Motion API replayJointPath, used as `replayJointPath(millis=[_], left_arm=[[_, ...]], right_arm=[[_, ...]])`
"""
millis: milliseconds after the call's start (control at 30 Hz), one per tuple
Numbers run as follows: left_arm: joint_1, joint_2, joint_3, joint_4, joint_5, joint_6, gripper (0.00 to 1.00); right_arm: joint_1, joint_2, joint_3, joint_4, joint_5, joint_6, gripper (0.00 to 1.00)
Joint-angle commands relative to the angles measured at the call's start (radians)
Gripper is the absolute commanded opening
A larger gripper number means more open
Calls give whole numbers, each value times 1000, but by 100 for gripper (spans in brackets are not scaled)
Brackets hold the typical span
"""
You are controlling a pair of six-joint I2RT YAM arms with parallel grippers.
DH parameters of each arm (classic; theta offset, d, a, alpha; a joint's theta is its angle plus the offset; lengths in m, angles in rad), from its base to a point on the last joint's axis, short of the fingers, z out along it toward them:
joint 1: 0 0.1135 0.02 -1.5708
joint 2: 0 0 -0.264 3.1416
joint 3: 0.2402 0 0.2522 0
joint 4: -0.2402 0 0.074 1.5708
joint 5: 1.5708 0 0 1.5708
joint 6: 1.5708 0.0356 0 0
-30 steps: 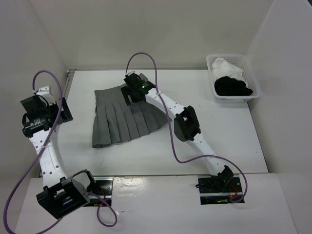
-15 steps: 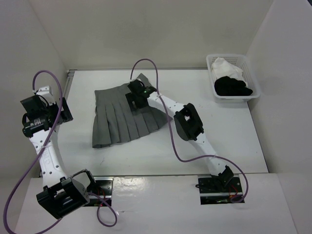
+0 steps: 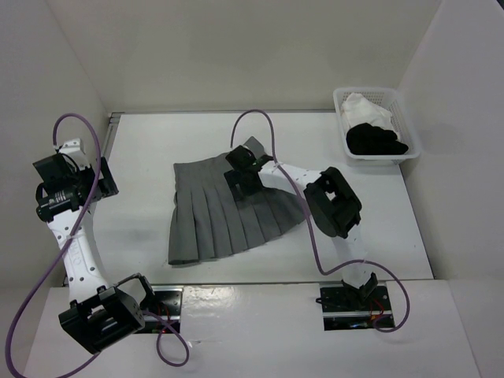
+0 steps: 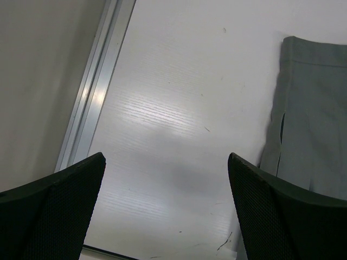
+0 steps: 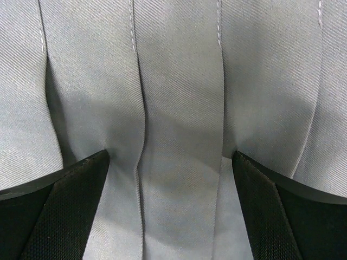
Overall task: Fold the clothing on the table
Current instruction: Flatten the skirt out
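Observation:
My left gripper moves across and down onto the waistband corner nearest the bar (image 3: 179,168) (image 4: 289,50) next, since that corner lies below it, to its right in the top view.
The clothing, a grey pleated skirt (image 3: 220,216), lies flat on the white table (image 3: 134,228), waistband toward the back and hem toward the arms. My right gripper (image 3: 242,175) stands open on the skirt just below the waistband. In the right wrist view its two fingers rest wide apart on the pleats (image 5: 179,81), gripper (image 5: 171,206), with nothing pinched between them. My left gripper (image 3: 94,179) hangs open over bare table near the left edge. In the left wrist view it (image 4: 165,216) holds nothing, and the skirt's side edge (image 4: 314,135) shows at the right.
A small white basket (image 3: 340,102) at the back right holds a white garment (image 3: 364,108) and a black garment (image 3: 376,140). A metal rail (image 4: 95,92) runs along the table's left edge. White walls close in on three sides.
The right gripper has moved right and toward the near edge, and the skirt has slid along under it. The left arm has not moved.

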Motion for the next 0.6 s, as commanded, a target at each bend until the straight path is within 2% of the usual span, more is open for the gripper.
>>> replayJointPath(millis=[0, 100, 233, 333, 367, 433, 467, 567], left_arm=[[6, -12, -11, 26, 26, -12, 99], [6, -2, -11, 26, 26, -12, 99], [-24, 7, -11, 17, 64, 18, 99], [-167, 47, 3, 17, 21, 18, 99], [-255, 89, 27, 7, 4, 18, 99], [-326, 179, 67, 7, -7, 18, 99], [-380, 215, 88, -2, 12, 18, 99], [-448, 361, 185, -2, 100, -5, 99]], right_arm=[[8, -86, -77, 7, 35, 5, 98], [17, -132, -134, 18, 26, 5, 98], [26, -195, -101, -22, 4, -18, 98], [26, -254, -7, -46, -20, -38, 98], [26, -264, 54, -68, -20, -38, 98], [26, -284, 150, -100, -31, -81, 98], [26, -284, 175, -100, -20, -101, 98], [-41, -303, 221, -100, 3, -167, 98]])
